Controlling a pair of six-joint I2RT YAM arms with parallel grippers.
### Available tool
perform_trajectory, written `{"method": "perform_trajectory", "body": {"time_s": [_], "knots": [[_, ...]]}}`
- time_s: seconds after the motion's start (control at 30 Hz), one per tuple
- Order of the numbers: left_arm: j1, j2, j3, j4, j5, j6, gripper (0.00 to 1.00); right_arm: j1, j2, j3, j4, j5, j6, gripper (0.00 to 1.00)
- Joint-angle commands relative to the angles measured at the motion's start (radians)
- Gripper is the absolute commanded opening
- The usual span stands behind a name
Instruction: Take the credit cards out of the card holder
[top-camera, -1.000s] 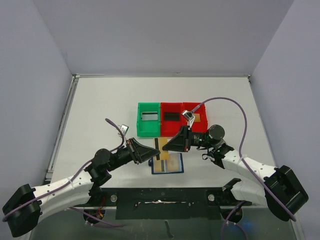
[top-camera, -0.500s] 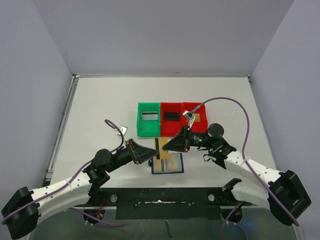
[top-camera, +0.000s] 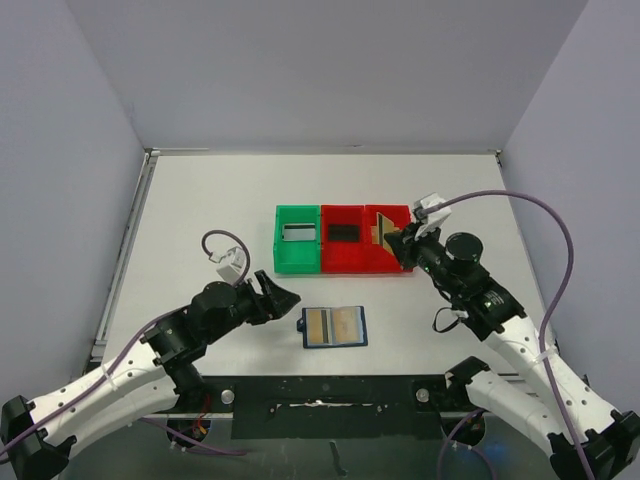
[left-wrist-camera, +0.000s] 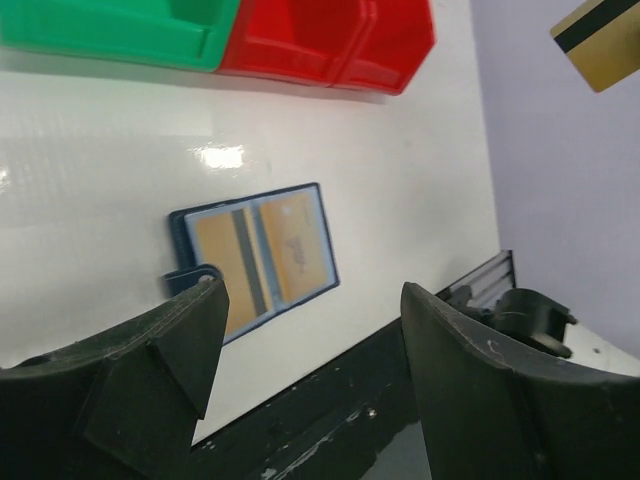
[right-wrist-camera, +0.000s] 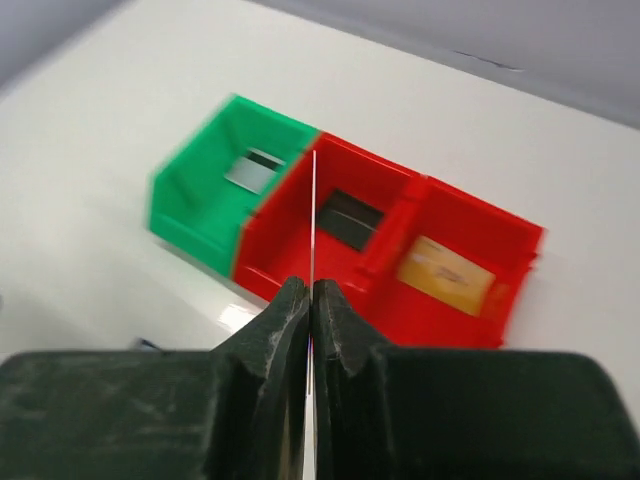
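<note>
The gold card goes outward and down in my right gripper next, whose fingers tip into the red end bin to release it, since a similar tan card lies there.
The card holder (top-camera: 335, 326) lies open and flat near the table's front edge, with tan credit cards in both of its pockets (left-wrist-camera: 255, 258). My left gripper (top-camera: 280, 298) hangs open just to its left, touching nothing, and its fingers (left-wrist-camera: 150, 370) frame the holder in the left wrist view. My right gripper (top-camera: 395, 240) is shut on a gold credit card with a dark stripe (top-camera: 381, 228), held above the right red bin. That card appears edge-on (right-wrist-camera: 313, 220) between the pinched right gripper (right-wrist-camera: 311, 295), and flat (left-wrist-camera: 598, 40) in the left wrist view.
Three bins stand in a row behind the holder. The green bin (top-camera: 298, 250) holds a greyish card (right-wrist-camera: 252, 168), the middle red bin (top-camera: 343, 252) a black card (right-wrist-camera: 348, 218), and the right red bin (top-camera: 398, 262) a tan card (right-wrist-camera: 445, 272). A dark rail (top-camera: 330, 390) runs along the front edge.
My left gripper opened and drew back to the left, away from the holder. My right gripper pulled the striped card from my left one and carried it back and right, over the red bins.
</note>
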Motion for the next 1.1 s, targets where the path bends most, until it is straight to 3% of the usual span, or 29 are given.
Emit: {"method": "perform_trajectory", "body": {"time_s": [0.0, 0.17, 0.3, 0.63, 1.07], "knots": [[0.005, 0.012, 0.052, -0.149, -0.048, 0.05, 0.7, 0.007, 0.066, -0.014, -0.064, 0.26, -0.575, 0.0], [0.005, 0.038, 0.038, -0.116, -0.016, 0.052, 0.7, -0.015, 0.259, 0.046, -0.045, 0.312, -0.807, 0.0], [0.005, 0.056, 0.048, -0.113, 0.018, 0.051, 0.7, -0.058, 0.376, 0.063, -0.016, 0.167, -0.945, 0.0], [0.009, 0.06, 0.056, -0.103, 0.062, 0.045, 0.71, -0.203, 0.571, 0.128, 0.082, -0.028, -1.007, 0.0], [0.014, 0.056, 0.072, -0.102, 0.084, 0.054, 0.72, -0.212, 0.763, 0.222, 0.118, -0.051, -1.109, 0.0]]}}
